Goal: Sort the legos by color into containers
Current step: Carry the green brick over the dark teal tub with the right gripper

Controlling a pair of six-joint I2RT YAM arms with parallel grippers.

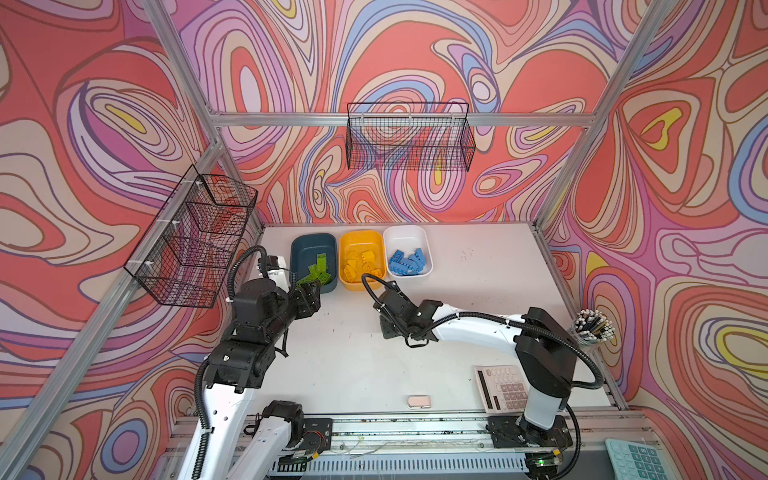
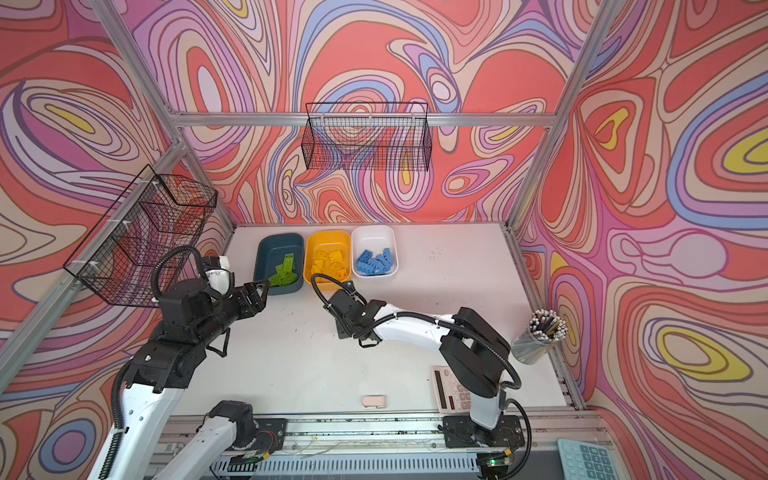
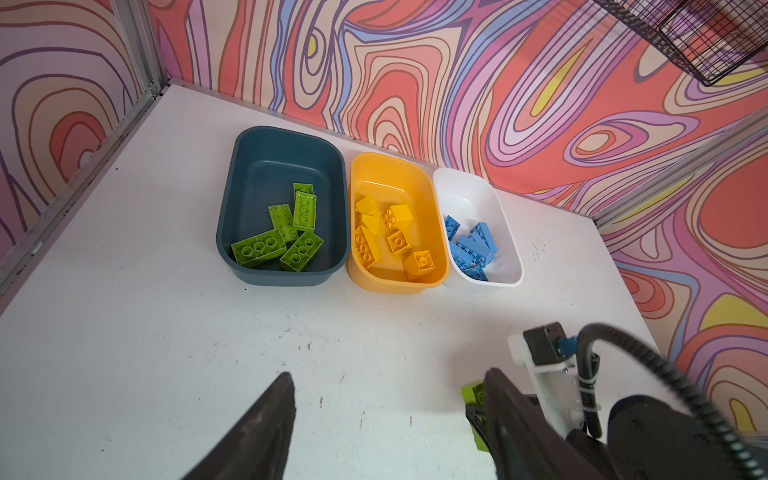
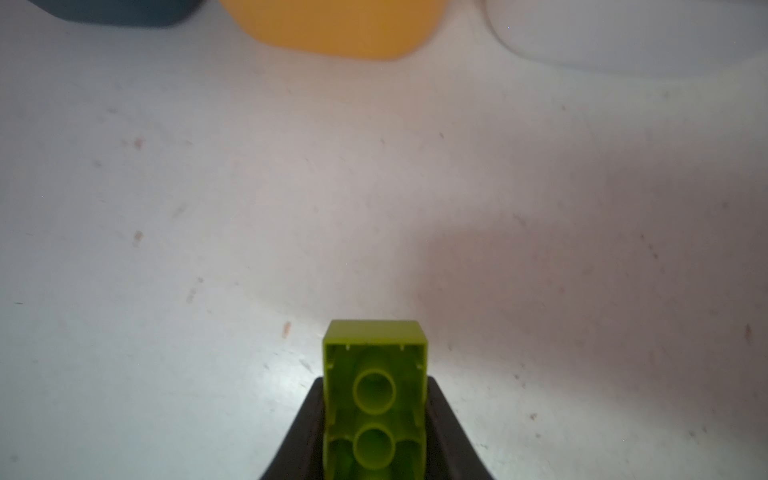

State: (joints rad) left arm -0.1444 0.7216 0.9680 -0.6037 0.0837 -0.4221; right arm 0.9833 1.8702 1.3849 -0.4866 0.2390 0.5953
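My right gripper should go up and outward past the yellow-orange tub, over the dark teal tub (image 1: 311, 245), and let go of the lego, because lime green ones are already there.
Three containers stand in a row at the table's back. The dark teal tub (image 3: 270, 166) (image 1: 311, 245) holds several lime green legos (image 3: 286, 232). Yellow legos (image 3: 399, 241) lie in the yellow-orange tub (image 3: 386, 174) (image 1: 359, 241), and blue legos (image 3: 469, 245) in the white tub (image 3: 469, 191) (image 1: 407, 237). My right gripper (image 4: 375, 386) (image 1: 388, 328) is shut on a lime green lego (image 4: 374, 353), underside up, low over the table in front of the yellow tub. That lego also peeks out in the left wrist view (image 3: 473, 395); both top views hide it. My left gripper (image 3: 390, 415) (image 1: 312, 291) stands open and empty near the teal tub's front left corner.
A pink calculator (image 1: 500, 388) and a small pink object (image 1: 419, 401) lie near the front edge. A cup of pens (image 1: 592, 328) stands at the right edge. Black wire mesh baskets hang on the left frame (image 1: 195, 237) and back wall (image 1: 409, 137). A teal calculator (image 1: 636, 459) sits off the table, front right.
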